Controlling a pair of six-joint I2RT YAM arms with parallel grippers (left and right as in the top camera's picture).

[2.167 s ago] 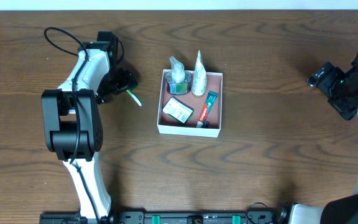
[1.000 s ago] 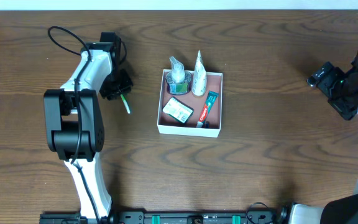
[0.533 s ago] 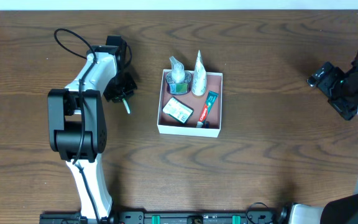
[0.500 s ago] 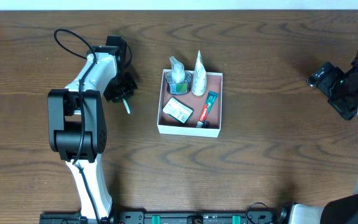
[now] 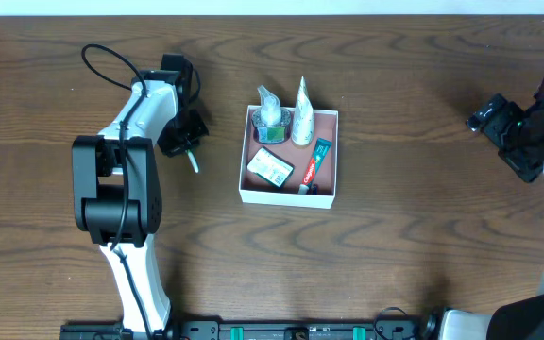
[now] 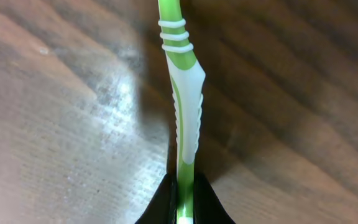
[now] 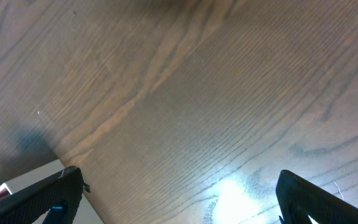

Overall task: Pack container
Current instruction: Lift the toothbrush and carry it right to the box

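Note:
The toothbrush point(image 5: 193, 161) is still outside the container, so next my left gripper will go up over the container's white side, stop above the toothpaste tube point(image 5: 315, 161) and let go of the toothbrush's handle from there.
The container point(image 5: 286, 197), a square white-walled box with a reddish-brown inside, sits mid-table. It holds two upright bottles point(image 5: 272, 115), a toothpaste tube point(image 5: 315, 161) and a green-white packet point(image 5: 272, 167). To its left, a green-and-white toothbrush point(image 5: 193, 161) lies at the table, its handle pinched by my left gripper point(image 5: 183, 140). In the left wrist view the black jaws of the left gripper point(image 6: 184, 202) press both sides of the toothbrush handle point(image 6: 185, 118), which runs straight away from them. My right gripper point(image 5: 499, 123) hangs at the far right, wide open and holding nothing.
Brown wood-grain table all around. In the right wrist view the right gripper point(image 7: 182, 199) has its two fingers far apart over bare wood. The left arm's black cable point(image 5: 102, 59) loops near the back left.
The left gripper has closed on the toothbrush handle after shifting slightly right and toward the front. The right arm and the container have not moved.

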